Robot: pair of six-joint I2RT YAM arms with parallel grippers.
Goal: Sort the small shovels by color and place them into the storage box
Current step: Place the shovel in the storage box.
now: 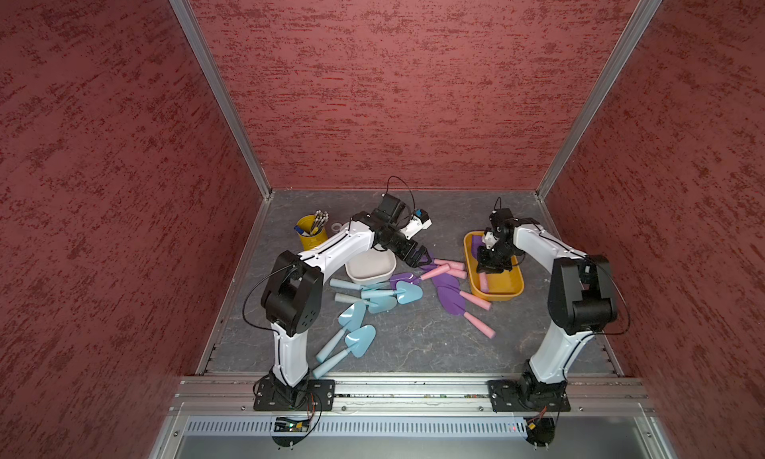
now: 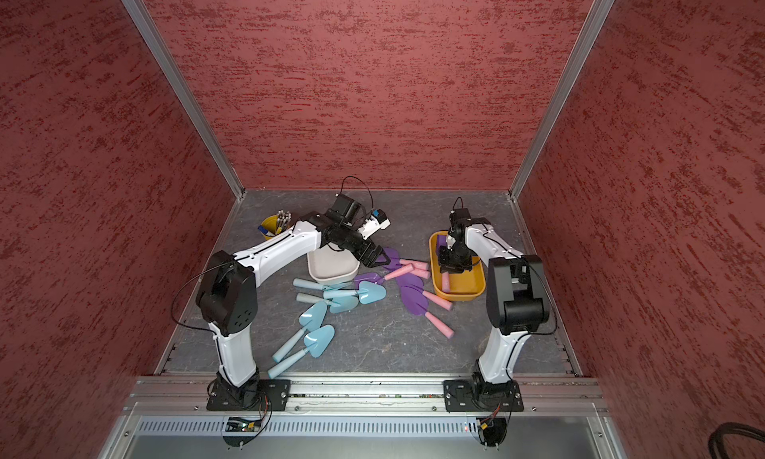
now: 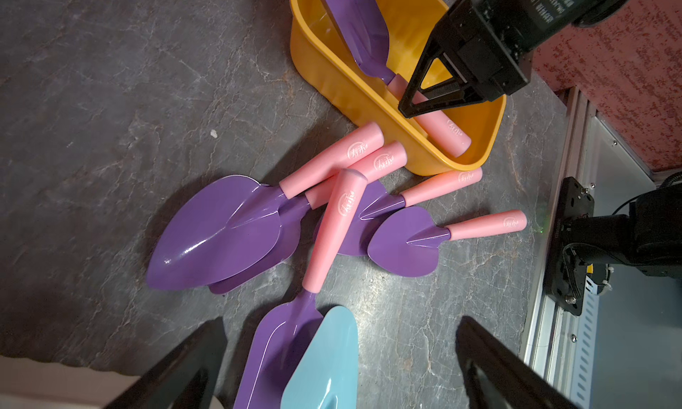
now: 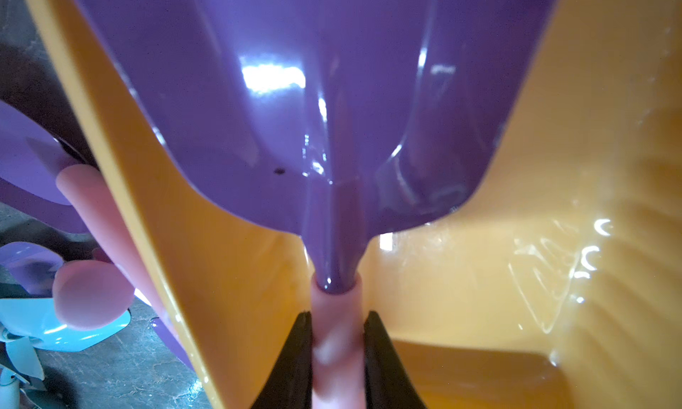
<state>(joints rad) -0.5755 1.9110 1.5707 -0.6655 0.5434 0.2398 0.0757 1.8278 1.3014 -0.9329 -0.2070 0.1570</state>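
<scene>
The purple shovel already points lengthwise between the sides of the yellow storage box, so next my right gripper should lower toward the box's bottom and release the pink handle there.
My right gripper (image 4: 337, 318) is shut on the pink handle of a purple shovel (image 4: 295, 93), low inside the yellow storage box (image 1: 499, 298); the left wrist view shows its blade (image 3: 354, 20) leaning on the box's far end. My left gripper (image 3: 341, 333) hangs open over the mat beside the white storage box (image 1: 368, 279), holding nothing. Below its jaws a blue blade overlaps a purple one. Several purple shovels with pink handles (image 1: 449, 291) lie between the two boxes. Several light blue shovels (image 1: 378, 303) lie in front of the white box in both top views.
A yellow cup (image 1: 310, 235) with white-tipped pens stands at the back left. A pile of crossed pink handles (image 3: 354, 167) lies against the yellow box's wall (image 3: 332, 75). Red walls close three sides, and the aluminium rail (image 1: 414, 388) with both arm bases runs along the front.
</scene>
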